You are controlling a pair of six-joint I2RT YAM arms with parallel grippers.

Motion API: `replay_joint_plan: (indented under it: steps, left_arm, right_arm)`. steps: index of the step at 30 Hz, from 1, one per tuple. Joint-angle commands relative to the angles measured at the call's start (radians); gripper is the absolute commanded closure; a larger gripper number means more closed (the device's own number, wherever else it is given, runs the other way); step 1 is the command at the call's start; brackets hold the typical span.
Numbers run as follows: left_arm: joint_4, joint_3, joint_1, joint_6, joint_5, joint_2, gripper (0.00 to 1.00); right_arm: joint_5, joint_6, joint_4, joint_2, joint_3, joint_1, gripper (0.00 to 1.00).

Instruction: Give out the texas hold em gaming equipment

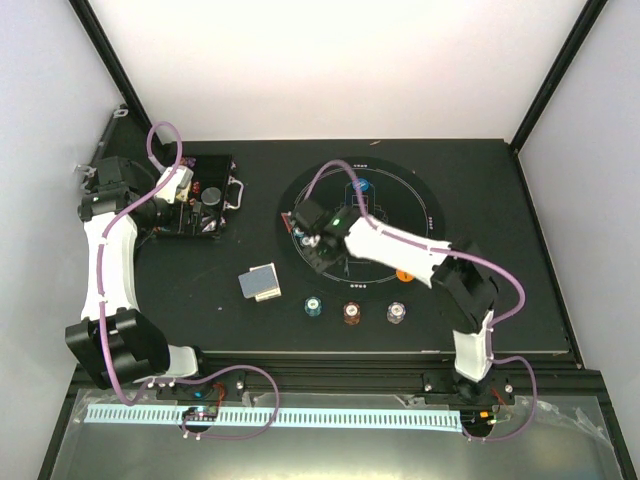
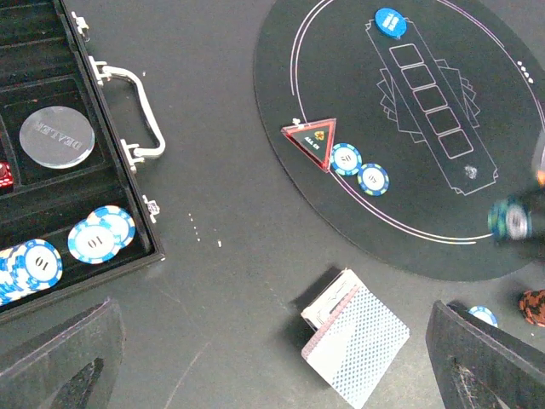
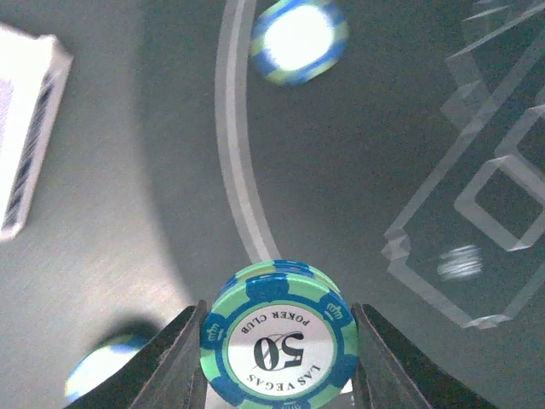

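My right gripper is inward of the blue button and will next swing outward and to the right in the top view. Then it will go down onto bare mat beside the button.
My right gripper [image 3: 279,375] is shut on a small stack of green-and-blue "50" poker chips [image 3: 279,341] and holds it above the left edge of the round mat [image 3: 358,170]; it also shows in the top view [image 1: 312,240]. Two blue-white chips [image 2: 346,158] lie on the mat beside a red-edged triangle [image 2: 311,143]. The card deck [image 1: 260,283] lies on the table left of the mat. A teal chip stack [image 1: 314,305], a red-brown one [image 1: 351,313] and a white one [image 1: 396,314] stand in a row at the front. My left gripper [image 2: 272,375] hangs open and empty, high above the black case.
The open black case [image 1: 218,165] at the back left holds blue-white chips [image 2: 100,234] and a clear dealer button [image 2: 56,136]. A blue button [image 1: 362,186] and an orange button [image 1: 403,273] lie on the mat [image 1: 400,200].
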Motion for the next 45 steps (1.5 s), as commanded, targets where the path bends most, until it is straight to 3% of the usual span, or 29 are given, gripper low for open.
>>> replay_joint_plan:
  steps: [1,8,15,24,33,35,38,41,45]
  left_arm:
    - [-0.023,0.040,0.009,0.021,0.038,0.000,0.01]
    - [-0.033,0.041,0.010,0.032,0.037,0.008,0.01]
    - [-0.042,0.046,0.011,0.041,0.036,0.024,0.01]
    - [-0.038,0.049,0.011,0.037,0.053,0.045,0.01]
    - [-0.035,0.045,0.011,0.030,0.069,0.046,0.01]
    - [-0.035,0.045,0.011,0.030,0.074,0.044,0.01]
    - [-0.036,0.045,0.012,0.030,0.075,0.044,0.01]
    - [-0.042,0.046,0.012,0.035,0.076,0.041,0.01]
    - [-0.049,0.046,0.012,0.040,0.075,0.036,0.01]
  right_arm:
    - [0.068,-0.054,0.012,0.023,0.113,-0.189,0.76]
    - [0.088,-0.062,-0.004,0.284,0.454,-0.464,0.76]
    - [0.084,-0.053,-0.070,0.577,0.803,-0.580,0.75]
    - [0.008,-0.045,-0.044,0.701,0.853,-0.620,0.75]
    - [-0.045,-0.044,-0.009,0.633,0.743,-0.608,0.74]
    - [-0.045,-0.047,-0.010,0.626,0.737,-0.604,0.69]
    - [-0.040,-0.049,-0.043,0.628,0.774,-0.604,0.42]
    - [-0.031,-0.050,-0.077,0.600,0.801,-0.600,0.27]
    - [0.007,-0.052,-0.076,0.486,0.734,-0.567,0.22]
